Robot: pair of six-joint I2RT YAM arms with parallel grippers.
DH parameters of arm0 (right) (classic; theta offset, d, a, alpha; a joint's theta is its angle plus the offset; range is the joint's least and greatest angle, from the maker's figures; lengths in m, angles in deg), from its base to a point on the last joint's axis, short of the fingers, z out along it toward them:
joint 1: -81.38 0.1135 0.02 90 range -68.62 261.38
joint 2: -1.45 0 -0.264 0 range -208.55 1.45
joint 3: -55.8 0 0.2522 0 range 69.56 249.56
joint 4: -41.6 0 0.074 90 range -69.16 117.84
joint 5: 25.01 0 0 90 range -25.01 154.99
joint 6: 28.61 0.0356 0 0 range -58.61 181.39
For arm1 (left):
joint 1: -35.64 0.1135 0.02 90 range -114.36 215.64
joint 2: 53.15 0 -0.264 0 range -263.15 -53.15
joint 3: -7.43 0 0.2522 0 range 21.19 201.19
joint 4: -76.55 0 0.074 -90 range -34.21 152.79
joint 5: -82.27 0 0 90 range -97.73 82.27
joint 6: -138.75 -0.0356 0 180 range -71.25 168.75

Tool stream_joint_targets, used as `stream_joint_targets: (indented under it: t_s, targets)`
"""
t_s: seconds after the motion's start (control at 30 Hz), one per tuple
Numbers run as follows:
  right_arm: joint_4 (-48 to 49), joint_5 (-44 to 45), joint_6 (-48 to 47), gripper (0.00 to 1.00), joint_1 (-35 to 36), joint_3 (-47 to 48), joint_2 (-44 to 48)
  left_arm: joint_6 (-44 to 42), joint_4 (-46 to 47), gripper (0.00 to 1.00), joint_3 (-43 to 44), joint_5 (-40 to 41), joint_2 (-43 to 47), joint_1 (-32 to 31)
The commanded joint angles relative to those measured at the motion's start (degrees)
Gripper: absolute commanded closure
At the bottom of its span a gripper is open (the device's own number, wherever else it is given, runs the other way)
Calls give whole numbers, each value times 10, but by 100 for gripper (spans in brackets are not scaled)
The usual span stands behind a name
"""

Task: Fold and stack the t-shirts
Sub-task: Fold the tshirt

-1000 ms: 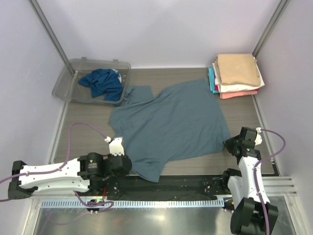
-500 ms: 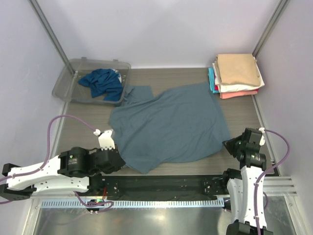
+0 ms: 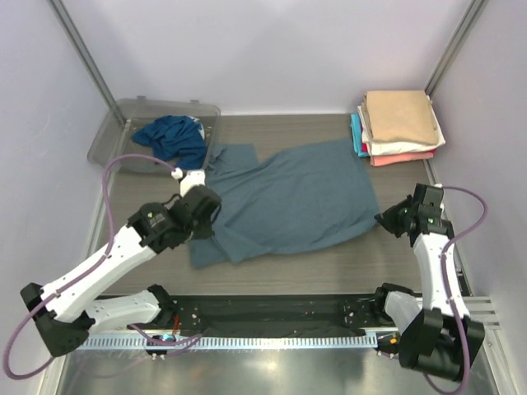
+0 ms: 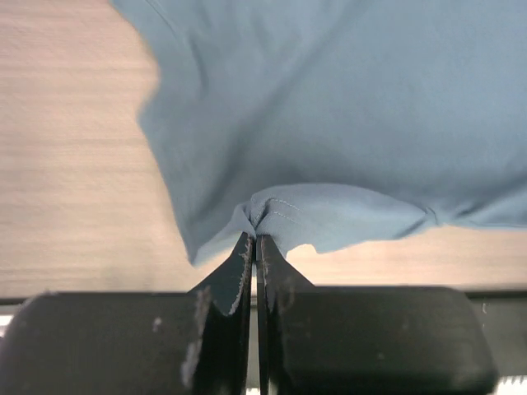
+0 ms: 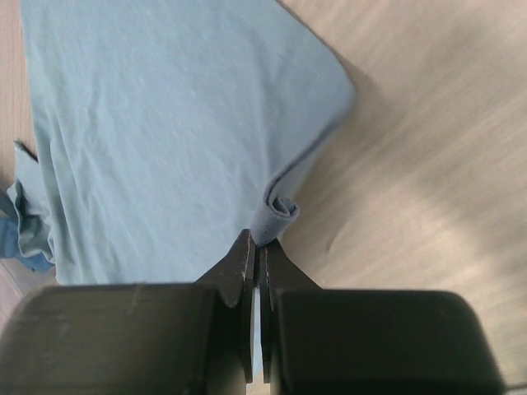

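My right gripper is going to move outward next over the slate-blue shirt toward the folded stack, because the pinched near corner still has flat cloth beyond it.
A slate-blue t-shirt [image 3: 288, 202] lies spread on the table, its near edge folded up and over. My left gripper [image 3: 202, 216] is shut on its near left hem [image 4: 276, 216] and holds the cloth lifted. My right gripper [image 3: 387, 220] is shut on the near right corner [image 5: 276, 216], which is rolled between the fingers. A teal-blue t-shirt [image 3: 173, 138] lies crumpled in the clear tub [image 3: 123, 111]. Folded tan, white, coral and teal shirts [image 3: 398, 125] are stacked at the back right.
The clear plastic tub stands at the back left, touching the shirt's sleeve [image 3: 232, 156]. Metal frame posts [image 3: 82, 49] rise at both back corners. A black rail [image 3: 280, 309] runs along the near edge.
Both grippers have moved away from the near edge toward the back, carrying the shirt's near hem with them. The left arm has swung up and extended; the shirt's near edge now lies farther back.
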Motion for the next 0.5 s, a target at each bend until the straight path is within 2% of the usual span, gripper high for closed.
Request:
stream_joint_targets:
  t_s: [0.0,0.03,0.23,0.47]
  targets:
    - [75,-15,-20,99,3,38,-51,-138,68,100,38,-69,-23,80]
    - [93,-19,-22,99,3,43,-77,-161,81,100,41,-91,-33,115]
    - [139,-23,-29,99,17,66,-162,-209,125,100,56,-130,-100,212]
    - [167,-13,-38,99,29,122,-256,-236,153,100,74,-149,-156,268]
